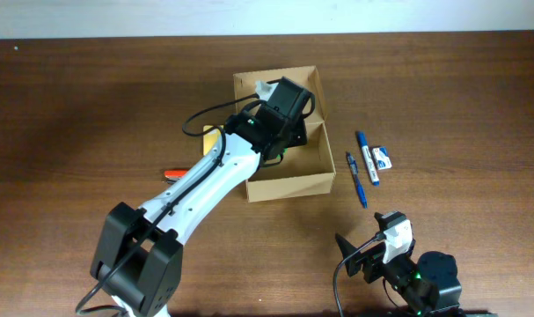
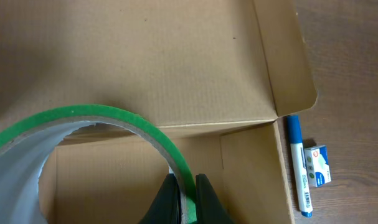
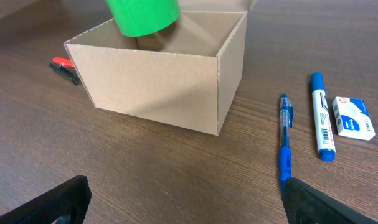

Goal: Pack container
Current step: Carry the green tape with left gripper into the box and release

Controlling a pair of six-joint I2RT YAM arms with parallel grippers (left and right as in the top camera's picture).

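Note:
Next, my left gripper will move down and slightly back toward the bare bottom of the box to release the green tape roll (image 2: pixel 114 115), as the roll still hangs above the box's opening.
The container is a tan cardboard box (image 1: pixel 288 183) that stands open at mid-table, its flap lid folded back on the far side. It also shows in the left wrist view (image 2: pixel 251 162) and the right wrist view (image 3: pixel 157 87). My left gripper (image 2: pixel 187 186) is shut on the rim of a green tape roll (image 2: pixel 114 115) and holds it over the box opening (image 1: pixel 280 110). The roll also shows above the box in the right wrist view (image 3: pixel 142 15). My right gripper (image 3: pixel 189 199) (image 1: pixel 381 246) is open and empty, low over the table in front of the box.
A blue pen (image 1: pixel 355 179), a blue-capped marker (image 1: pixel 367 157) and a small white and blue eraser box (image 1: pixel 383 158) lie right of the box. A red item (image 1: pixel 172 173) and a yellow item (image 1: pixel 212 139) lie left of it, partly under my left arm.

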